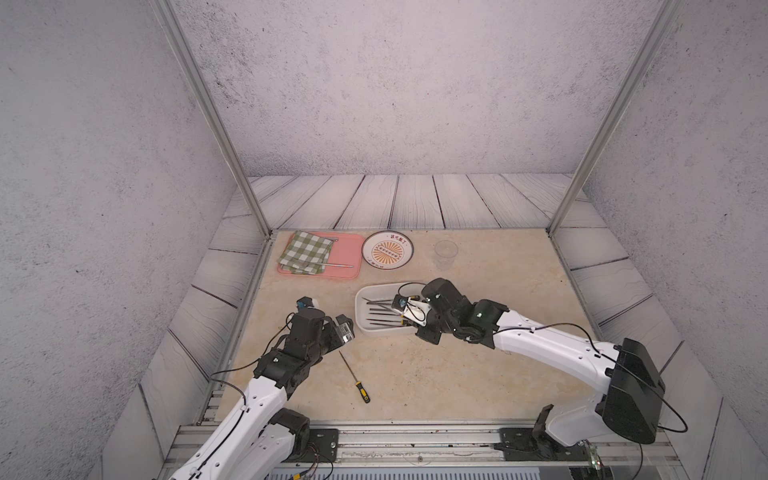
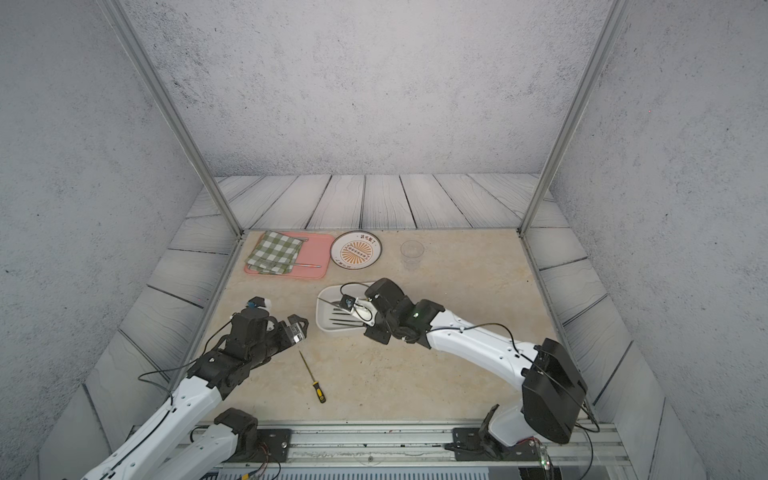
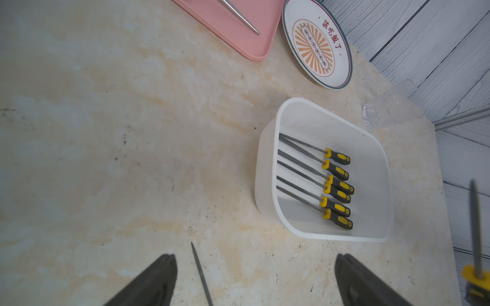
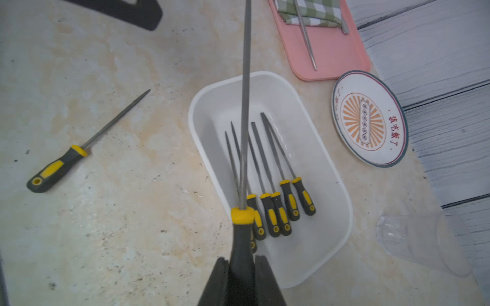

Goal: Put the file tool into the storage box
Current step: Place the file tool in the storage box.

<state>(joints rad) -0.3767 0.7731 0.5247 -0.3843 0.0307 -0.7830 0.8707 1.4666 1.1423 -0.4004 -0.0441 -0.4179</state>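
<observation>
The file in my right gripper is still above the box's rim, so I will bring the gripper down toward the near file handles in the box below it and release the file.
The storage box (image 4: 201,106) is a shallow white tub in mid-table, seen in both top views (image 1: 360,305) (image 2: 321,313). Several yellow-and-black handled files (image 4: 267,169) lie side by side inside it. My right gripper (image 4: 241,258) is shut on the dark handle of one file tool (image 4: 240,233), holding it over the box's near edge with the blade pointing out over the box. Another file (image 1: 354,378) lies loose on the table near my left gripper (image 3: 256,261), which is open; that file's tip (image 3: 201,273) shows between its fingers.
At the back left, a pink tray (image 1: 345,249) carries a green checked cloth (image 1: 305,251) and a metal utensil. A round white plate with an orange sunburst (image 1: 387,250) sits beside it, and a clear cup (image 1: 446,253) stands further right. Metal frame posts mark the back corners.
</observation>
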